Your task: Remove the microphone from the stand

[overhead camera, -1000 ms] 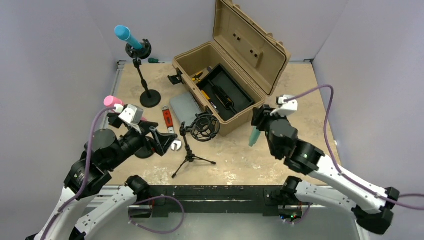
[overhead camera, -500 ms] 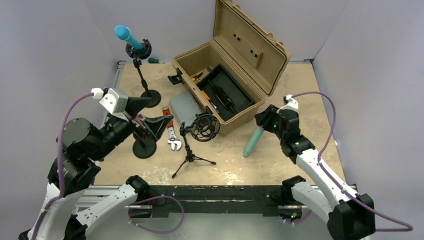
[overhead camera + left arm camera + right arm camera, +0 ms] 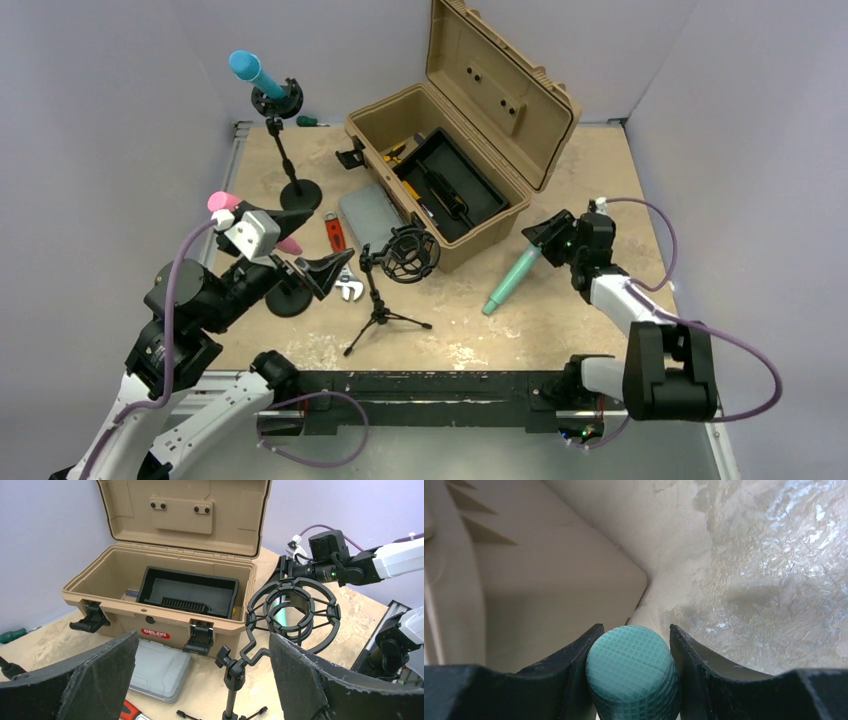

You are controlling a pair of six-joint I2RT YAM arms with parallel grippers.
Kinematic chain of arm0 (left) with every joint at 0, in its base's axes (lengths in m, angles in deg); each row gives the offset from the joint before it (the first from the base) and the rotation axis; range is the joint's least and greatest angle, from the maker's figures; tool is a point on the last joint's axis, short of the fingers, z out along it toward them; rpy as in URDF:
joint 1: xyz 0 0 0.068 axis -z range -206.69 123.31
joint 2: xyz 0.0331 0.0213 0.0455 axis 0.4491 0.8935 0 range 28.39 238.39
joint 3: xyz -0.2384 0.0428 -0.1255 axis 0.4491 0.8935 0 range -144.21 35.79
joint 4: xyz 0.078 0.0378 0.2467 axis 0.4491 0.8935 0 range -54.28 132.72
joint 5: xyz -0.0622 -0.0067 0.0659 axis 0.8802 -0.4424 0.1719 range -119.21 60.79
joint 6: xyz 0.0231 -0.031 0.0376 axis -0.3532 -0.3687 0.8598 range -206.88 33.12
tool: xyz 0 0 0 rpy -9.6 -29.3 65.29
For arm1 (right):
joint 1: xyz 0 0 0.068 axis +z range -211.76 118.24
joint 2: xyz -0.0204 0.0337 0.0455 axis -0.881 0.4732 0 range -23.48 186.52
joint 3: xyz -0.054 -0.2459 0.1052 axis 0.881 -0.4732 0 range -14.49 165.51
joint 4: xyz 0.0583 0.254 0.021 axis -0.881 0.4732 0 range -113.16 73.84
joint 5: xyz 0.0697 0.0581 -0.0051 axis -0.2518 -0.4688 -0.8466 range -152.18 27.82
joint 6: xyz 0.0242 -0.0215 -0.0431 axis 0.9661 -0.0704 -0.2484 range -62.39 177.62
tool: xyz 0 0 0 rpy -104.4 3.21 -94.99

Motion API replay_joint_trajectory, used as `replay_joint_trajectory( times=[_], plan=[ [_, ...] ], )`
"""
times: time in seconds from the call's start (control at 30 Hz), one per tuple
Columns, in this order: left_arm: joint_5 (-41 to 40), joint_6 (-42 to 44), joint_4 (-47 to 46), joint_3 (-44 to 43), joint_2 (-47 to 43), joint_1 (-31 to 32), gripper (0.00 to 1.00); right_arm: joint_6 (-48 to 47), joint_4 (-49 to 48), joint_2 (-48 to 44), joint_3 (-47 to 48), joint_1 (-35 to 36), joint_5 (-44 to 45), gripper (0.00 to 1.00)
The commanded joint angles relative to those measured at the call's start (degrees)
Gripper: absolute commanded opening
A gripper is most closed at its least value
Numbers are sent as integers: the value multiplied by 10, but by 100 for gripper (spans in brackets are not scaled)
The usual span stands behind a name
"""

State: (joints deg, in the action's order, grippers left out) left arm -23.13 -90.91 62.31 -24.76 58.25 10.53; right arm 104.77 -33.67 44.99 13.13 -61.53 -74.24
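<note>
My right gripper lowers to the tabletop (image 3: 509,254) (image 3: 651,614) beside the toolbox corner below it next and releases the microphone there, since that patch is clear.
A teal microphone (image 3: 510,279) lies slanted on the table right of the toolbox, its tail on the surface. My right gripper (image 3: 546,234) is shut on its gridded head (image 3: 631,672), low over the table by the toolbox corner. The small tripod stand (image 3: 380,310) stands at the table's middle with its black shock mount (image 3: 410,252) empty; the mount also shows in the left wrist view (image 3: 292,612). My left gripper (image 3: 322,272) is open and empty, left of the stand, its wide-apart fingers (image 3: 75,680) facing the mount.
An open tan toolbox (image 3: 440,170) with a black tray stands behind the stand. A grey case (image 3: 368,212), a red-handled wrench (image 3: 338,240), a blue microphone on a tall stand (image 3: 252,70) and a pink microphone (image 3: 222,202) behind my left arm are nearby.
My right arm has swung out to the right and laid the teal microphone down lower onto the table. My left arm has dropped back, uncovering the pink microphone.
</note>
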Motion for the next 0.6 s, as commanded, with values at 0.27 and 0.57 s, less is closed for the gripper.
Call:
replay_joint_trajectory(
  times=[0.27, 0.57],
  plan=[
    [6, 38, -50, 24, -8, 2, 100, 149, -126, 90, -9, -17, -52, 8],
    [23, 36, -62, 34, -4, 5, 100, 157, -99, 156, 9, -17, -58, 13]
  ],
)
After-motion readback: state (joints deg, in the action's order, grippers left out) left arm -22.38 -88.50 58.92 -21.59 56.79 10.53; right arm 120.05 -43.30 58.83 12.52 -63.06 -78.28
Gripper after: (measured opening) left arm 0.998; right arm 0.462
